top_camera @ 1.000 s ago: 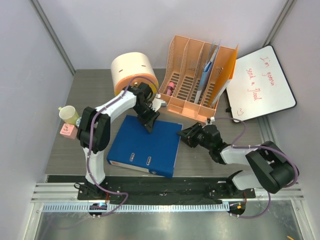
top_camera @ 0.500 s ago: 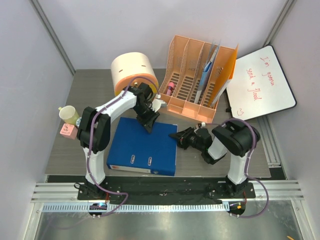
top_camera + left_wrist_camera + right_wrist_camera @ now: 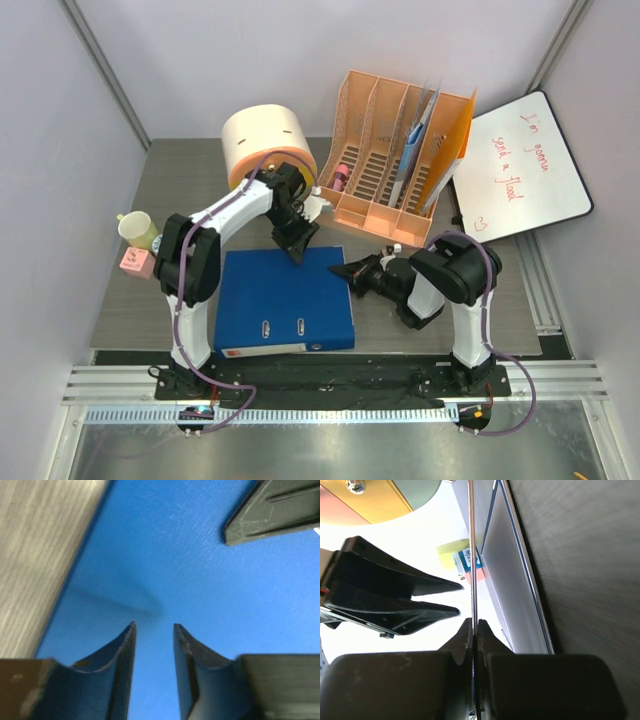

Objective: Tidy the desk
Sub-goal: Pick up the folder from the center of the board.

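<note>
The pinched cover will next go up and outward in my right gripper toward the orange file rack's near edge (image 3: 388, 226) before I let go of it, because the binder (image 3: 285, 300) lies flat and closed.
A blue binder (image 3: 285, 300) lies flat on the dark grey desk (image 3: 190, 190), spine toward the near edge. My left gripper (image 3: 296, 250) points down at the binder's far edge. In the left wrist view the left gripper (image 3: 154, 626) stands a little open over the blue cover (image 3: 175, 555), nothing between its fingers. My right gripper (image 3: 345, 270) reaches in low from the right. In the right wrist view the right gripper (image 3: 474, 622) is shut on the thin edge of the binder's cover (image 3: 471, 555), with the desk (image 3: 590, 555) beside it.
An orange file rack (image 3: 400, 150) with papers stands at the back. A whiteboard (image 3: 522, 165) with red writing leans at the right. A cream round container (image 3: 265, 145) sits behind the left arm. A yellow cup (image 3: 137, 230) and a pink block (image 3: 135, 263) are at the left edge.
My right gripper has slid left to the binder's right edge and closed on the cover. The binder has turned to lie squarer to the desk. The left gripper has hardly moved.
</note>
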{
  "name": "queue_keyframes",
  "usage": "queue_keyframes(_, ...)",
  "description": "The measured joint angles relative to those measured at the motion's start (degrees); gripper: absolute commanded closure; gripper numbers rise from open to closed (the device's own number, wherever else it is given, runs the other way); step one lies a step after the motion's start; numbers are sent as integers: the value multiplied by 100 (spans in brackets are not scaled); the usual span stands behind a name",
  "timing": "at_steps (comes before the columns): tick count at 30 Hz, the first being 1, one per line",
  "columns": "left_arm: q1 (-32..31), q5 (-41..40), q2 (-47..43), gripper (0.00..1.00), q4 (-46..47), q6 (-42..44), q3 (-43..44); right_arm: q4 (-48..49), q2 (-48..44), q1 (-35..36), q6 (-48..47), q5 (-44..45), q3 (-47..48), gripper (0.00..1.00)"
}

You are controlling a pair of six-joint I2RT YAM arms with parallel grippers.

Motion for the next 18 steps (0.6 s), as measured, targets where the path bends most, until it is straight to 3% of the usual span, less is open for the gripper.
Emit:
queue_keyframes(2,57,4,0,49,-179,-37,243,-162,-240,-28,33,22,-142,99)
queue_keyframes(3,114,55,2,37,-352,-87,527,-286,-476,-57,2,42,-243,99)
queue_keyframes(4,210,157,2,33,-518,-162,916,-415,-789,-85,-66,57,-339,99)
queue_keyframes(8,1056,966,28,27,-951,-544,3501,-1064,-2232,-195,-424,149,-450,99)
queue_keyframes(10,1790,1316,-146,28,-898,-592,4092,-1456,-3077,-267,-586,302,-446,99)
queue_keyframes(12,2511,1672,-627,30,-881,-459,4044,-1908,-3744,-313,-695,538,-420,99)
queue_keyframes(15,3263,2020,-1591,35,-1054,173,2938,-2905,-4837,-337,-927,1084,-363,99)
queue_keyframes(18,3630,2485,-2269,41,-1364,1016,1683,-3727,-5670,-334,-1134,1587,-352,99)
